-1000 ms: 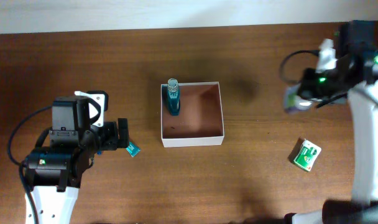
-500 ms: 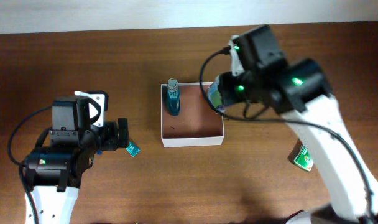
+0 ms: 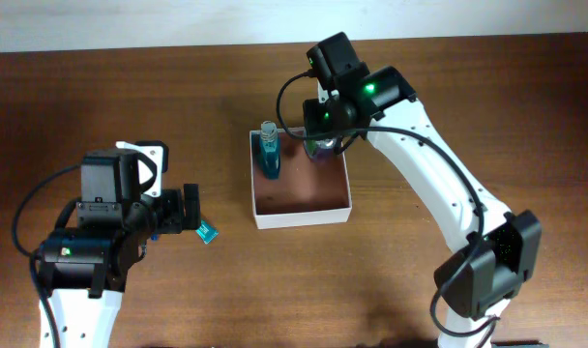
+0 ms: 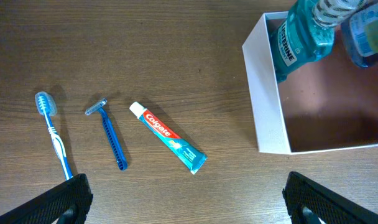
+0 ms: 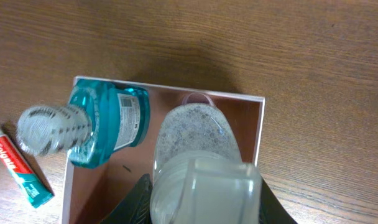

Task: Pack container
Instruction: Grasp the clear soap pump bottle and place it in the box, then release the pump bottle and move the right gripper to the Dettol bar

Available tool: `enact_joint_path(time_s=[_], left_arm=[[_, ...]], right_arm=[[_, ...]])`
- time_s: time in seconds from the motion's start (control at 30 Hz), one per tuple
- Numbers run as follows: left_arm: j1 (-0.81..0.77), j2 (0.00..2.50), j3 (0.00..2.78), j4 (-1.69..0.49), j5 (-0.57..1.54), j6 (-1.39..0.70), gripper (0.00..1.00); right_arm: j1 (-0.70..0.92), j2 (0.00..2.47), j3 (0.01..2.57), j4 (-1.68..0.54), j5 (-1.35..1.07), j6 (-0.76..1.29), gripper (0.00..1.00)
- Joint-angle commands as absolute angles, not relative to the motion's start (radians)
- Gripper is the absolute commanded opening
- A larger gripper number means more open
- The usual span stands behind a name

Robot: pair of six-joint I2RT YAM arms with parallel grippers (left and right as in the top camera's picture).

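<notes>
Next, my right gripper brings the clear bottle down to stand in the container's far corner (image 3: 333, 160) across from the mouthwash bottle (image 3: 268, 155) and lets go. The container's bottom is free there.
The container (image 3: 304, 216) is a shallow white-walled box with a reddish-brown floor, at mid table. A teal mouthwash bottle (image 3: 268, 155) stands upright in its back left corner. My right gripper (image 3: 324, 133) is shut on a clear bottle with a white cap (image 3: 318, 151), held over the container's back edge just right of the mouthwash. The right wrist view shows this clear bottle (image 5: 198, 149) between the dark fingers, its base low inside the container (image 5: 258, 134) beside the mouthwash bottle (image 5: 111, 124). My left gripper (image 3: 190, 211) stands open to the container's left, holding nothing.
In the left wrist view, a toothbrush (image 4: 54, 134), a blue razor (image 4: 110, 134) and a toothpaste tube (image 4: 168, 137) lie on the wood left of the container's wall (image 4: 263, 93). The toothpaste tube's end (image 3: 209, 232) shows by my left gripper.
My right arm has swung from the table's far right over to the container, carrying the clear bottle to the back of the box beside the mouthwash. The left arm has not moved.
</notes>
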State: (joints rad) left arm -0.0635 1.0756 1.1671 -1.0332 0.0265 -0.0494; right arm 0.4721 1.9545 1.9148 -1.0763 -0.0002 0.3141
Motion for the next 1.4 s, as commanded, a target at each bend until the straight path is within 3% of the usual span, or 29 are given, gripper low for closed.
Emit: enact_joint_path(time_s=[0.0,0.57,0.6,0.63,0.67,0.7,1.07,1.23,1.27,1.33,1.37], left_arm=[[-0.063,1.075,1.179,-1.034,0.022,-0.059,0.99],[-0.063,1.075,1.179,-1.034,0.022,-0.059,0.99],[-0.062,1.075,1.179,-1.034,0.023,-0.059,0.99],[-0.063,1.075,1.179,-1.034,0.022,-0.059,0.99],[-0.063,1.075,1.179,-1.034,0.023,-0.059,0.99],[-0.063,1.075,1.179,-1.034,0.023,-0.059,0.99],[-0.063,1.075,1.179,-1.034,0.022,-0.059,0.99],[-0.062,1.075,1.179,-1.034,0.022,-0.059,0.99],[-0.063,1.075,1.179,-1.034,0.022,-0.059,0.99],[-0.063,1.075,1.179,-1.034,0.022,-0.059,0.99],[-0.062,1.075,1.179,-1.034,0.022,-0.059,0.99]], right_arm=[[0.478,1.991,1.938,-1.066,0.013,0.320,0.04],[0.470,2.083,1.934,-1.062,0.091,0.319,0.04],[0.470,2.083,1.934,-1.066,0.091,0.319,0.08],[0.470,2.083,1.934,-1.068,0.091,0.319,0.24],[0.470,2.083,1.934,-1.070,0.091,0.319,0.46],[0.471,2.083,1.934,-1.073,0.091,0.319,0.51],[0.471,2.045,1.937,-1.168,0.092,0.320,0.59],[0.462,1.851,1.937,-1.216,0.205,0.382,0.66],[0.445,1.798,1.937,-1.243,0.245,0.407,0.72],[0.377,1.718,1.937,-1.323,0.286,0.477,0.99],[0.349,1.702,1.937,-1.348,0.286,0.496,0.98]])
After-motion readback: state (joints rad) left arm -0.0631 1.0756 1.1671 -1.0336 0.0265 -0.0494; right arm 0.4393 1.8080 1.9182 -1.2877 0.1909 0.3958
